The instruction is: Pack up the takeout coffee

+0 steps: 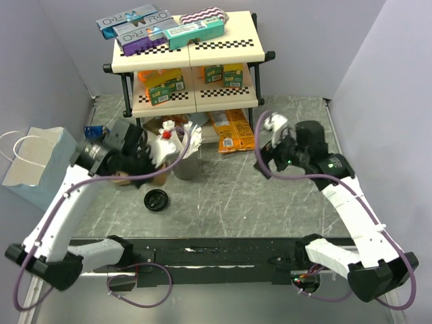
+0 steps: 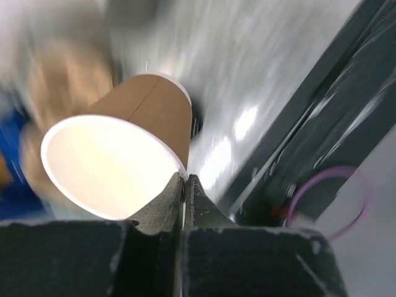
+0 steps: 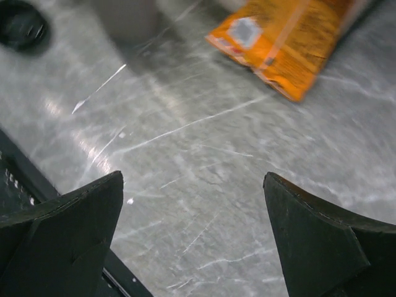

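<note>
My left gripper should carry the cup to the right in the top view, to the bare tabletop past the black lid, then lower and release it.
The tan kraft cup (image 2: 148, 111) has no lid on; its pale inside (image 2: 105, 164) faces the left wrist camera. My left gripper (image 2: 184, 180) is shut on the cup's white rim, one finger inside and one outside. In the top view my left gripper (image 1: 143, 164) is at the left, over the brown pulp carrier (image 1: 123, 179), and it hides the cup. The round black lid (image 1: 156, 200) lies flat on the table in front of it, and shows in the right wrist view (image 3: 21, 25). My right gripper (image 3: 192, 176) is open and empty above bare table, at the right (image 1: 270, 154).
A grey cup of white sticks (image 1: 187, 164) stands right of the left gripper. Orange snack bags (image 1: 233, 131) lie on the bottom tier of the three-tier shelf rack (image 1: 192, 64). A pale blue paper bag (image 1: 37, 165) stands at the far left. The blurred carrier (image 2: 62, 80) lies behind the cup.
</note>
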### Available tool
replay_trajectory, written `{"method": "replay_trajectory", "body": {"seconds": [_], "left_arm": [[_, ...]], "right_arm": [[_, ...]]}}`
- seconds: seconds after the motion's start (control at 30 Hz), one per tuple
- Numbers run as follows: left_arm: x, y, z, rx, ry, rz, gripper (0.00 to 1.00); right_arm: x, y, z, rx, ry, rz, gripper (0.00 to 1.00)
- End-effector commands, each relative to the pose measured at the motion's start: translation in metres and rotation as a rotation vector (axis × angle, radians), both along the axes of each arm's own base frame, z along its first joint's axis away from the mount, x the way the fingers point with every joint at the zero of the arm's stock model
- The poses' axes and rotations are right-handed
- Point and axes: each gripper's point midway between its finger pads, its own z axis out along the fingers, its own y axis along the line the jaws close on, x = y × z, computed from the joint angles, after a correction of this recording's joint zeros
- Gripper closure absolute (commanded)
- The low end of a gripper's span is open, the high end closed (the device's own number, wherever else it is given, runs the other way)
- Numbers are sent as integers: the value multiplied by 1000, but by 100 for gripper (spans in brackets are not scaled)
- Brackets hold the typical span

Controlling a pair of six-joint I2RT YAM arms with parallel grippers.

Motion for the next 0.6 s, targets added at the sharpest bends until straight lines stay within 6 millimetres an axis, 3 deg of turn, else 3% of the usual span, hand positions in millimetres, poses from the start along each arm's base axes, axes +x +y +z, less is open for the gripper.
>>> {"method": "replay_trajectory", "body": {"seconds": [0.0, 0.03, 0.07, 0.1, 0.13, 0.17, 0.2, 0.23, 0.3, 0.37, 0.4, 0.43, 0.57], "left_arm": [[-7, -82, 76, -300, -26, -253, 99], [-3, -95, 74, -284, -21, -301, 99], [-13, -115, 74, -266, -21, -393, 99], [-8, -122, 79, -219, -65, -421, 99], [-4, -139, 68, -177, -47, -462, 99], [-16, -157, 65, -148, -56, -551, 99], [-11, -167, 68, -113, -110, -584, 99], [-16, -187, 55, -68, -106, -642, 99], [-11, -203, 43, -3, -141, -701, 99], [14, -221, 23, 60, -219, -678, 99], [23, -220, -4, 131, -225, -696, 99], [32, -235, -15, 130, -271, -704, 99], [36, -262, -50, 126, -261, -742, 99]], "right_arm": [[22, -20, 47, 158, -11, -173, 0], [24, -24, 58, 189, -11, -206, 0], [28, -36, 61, 199, -9, -252, 0], [31, -41, 64, 202, -7, -280, 0], [33, -46, 71, 208, -20, -306, 0], [35, -53, 75, 205, -30, -335, 0], [37, -61, 77, 194, -46, -371, 0], [37, -66, 80, 185, -66, -389, 0], [40, -79, 83, 156, -95, -439, 0], [42, -93, 86, 96, -139, -476, 0], [42, -98, 91, 70, -170, -476, 0], [45, -110, 101, 22, -232, -513, 0], [45, -133, 125, -34, -322, -566, 0]]}}
